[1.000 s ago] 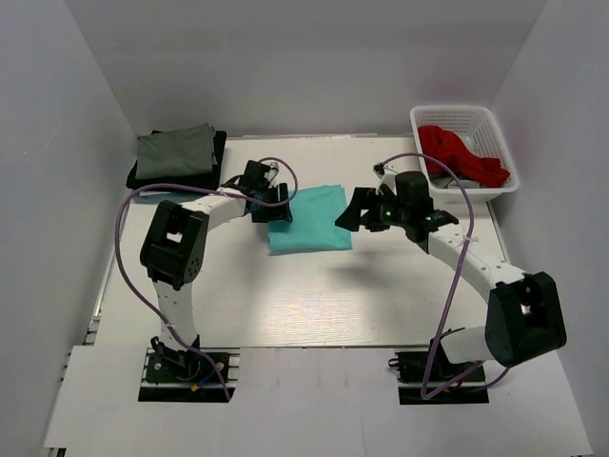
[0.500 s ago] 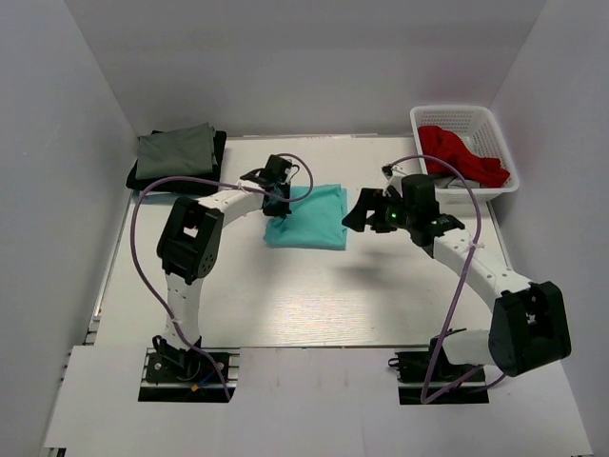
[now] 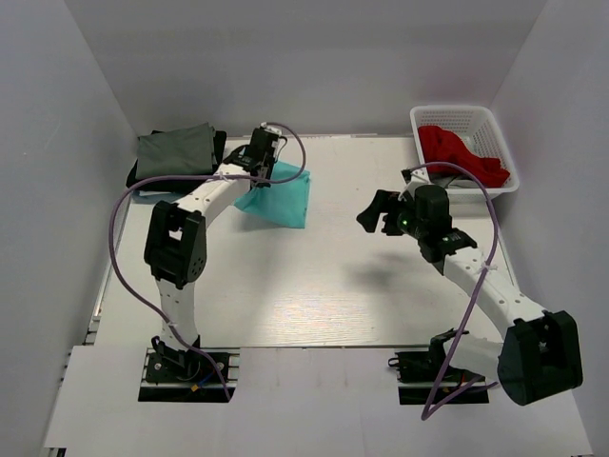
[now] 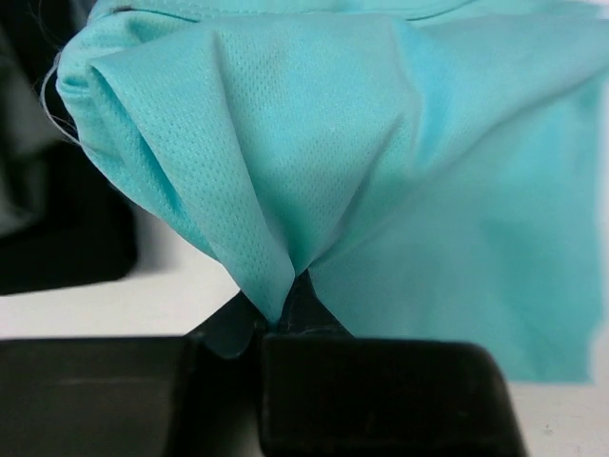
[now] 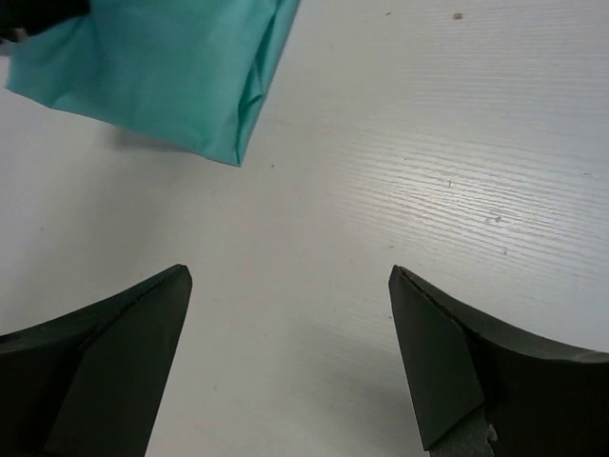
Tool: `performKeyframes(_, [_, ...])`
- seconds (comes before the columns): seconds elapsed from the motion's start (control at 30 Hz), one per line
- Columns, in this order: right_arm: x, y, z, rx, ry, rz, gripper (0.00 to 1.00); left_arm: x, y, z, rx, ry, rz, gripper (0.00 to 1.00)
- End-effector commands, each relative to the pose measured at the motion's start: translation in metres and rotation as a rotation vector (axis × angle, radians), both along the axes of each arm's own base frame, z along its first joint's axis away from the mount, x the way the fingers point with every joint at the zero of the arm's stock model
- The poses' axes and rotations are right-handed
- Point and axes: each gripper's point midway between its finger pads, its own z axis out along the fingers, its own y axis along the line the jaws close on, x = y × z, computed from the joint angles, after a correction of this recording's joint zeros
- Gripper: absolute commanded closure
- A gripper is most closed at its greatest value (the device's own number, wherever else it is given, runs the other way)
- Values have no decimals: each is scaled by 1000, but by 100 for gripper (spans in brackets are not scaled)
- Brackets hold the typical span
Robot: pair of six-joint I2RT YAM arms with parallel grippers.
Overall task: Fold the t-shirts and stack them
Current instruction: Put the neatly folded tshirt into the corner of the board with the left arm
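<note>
I should raise my left gripper next, away from my base across the grey-green t-shirt, then lower the teal t-shirt at the stack's wall-side edge [image 3: 142, 160].
A folded teal t-shirt [image 3: 282, 197] hangs from my left gripper [image 3: 259, 158], lifted at its left edge just right of the stack. The left wrist view shows the jaws shut on a pinched fold of this teal t-shirt [image 4: 381, 171], with my left gripper [image 4: 276, 324] at the bottom. A folded grey-green t-shirt [image 3: 175, 150] lies on top of a black one [image 3: 152, 177] at the back left. My right gripper [image 3: 379, 211] hovers open over the bare table at centre right. In the right wrist view my right gripper [image 5: 290, 276] holds nothing, and the teal t-shirt [image 5: 162, 67] shows at upper left.
A white lattice basket [image 3: 504, 143] at the back right holds a red t-shirt [image 3: 461, 156] and some darker cloth. Grey walls close in the table [image 3: 314, 286] on the left, back and right. Purple cables loop off both arms.
My left gripper closed on the teal t-shirt's left edge and pulled it up and back-left toward the stack. The right arm drew back to the right, still open.
</note>
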Motion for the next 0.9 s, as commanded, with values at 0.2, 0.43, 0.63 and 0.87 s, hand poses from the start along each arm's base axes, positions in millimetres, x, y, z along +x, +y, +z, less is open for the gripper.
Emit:
performKeyframes(0.2, [21,-19,-7,-18,-19,-120,10,44,35,136,68,-252,-4,100])
performKeyframes(0.43, [35,-15,-12,-4,17,-112,10,60,74,159,129,-269,26,100])
performKeyframes(0.63, [44,-6,-13,27,44,-73,10,72,120,180,178,-295,97,100])
performKeyframes(0.87, [54,7,-12,65,67,-27,10,75,155,197,161,-320,120,100])
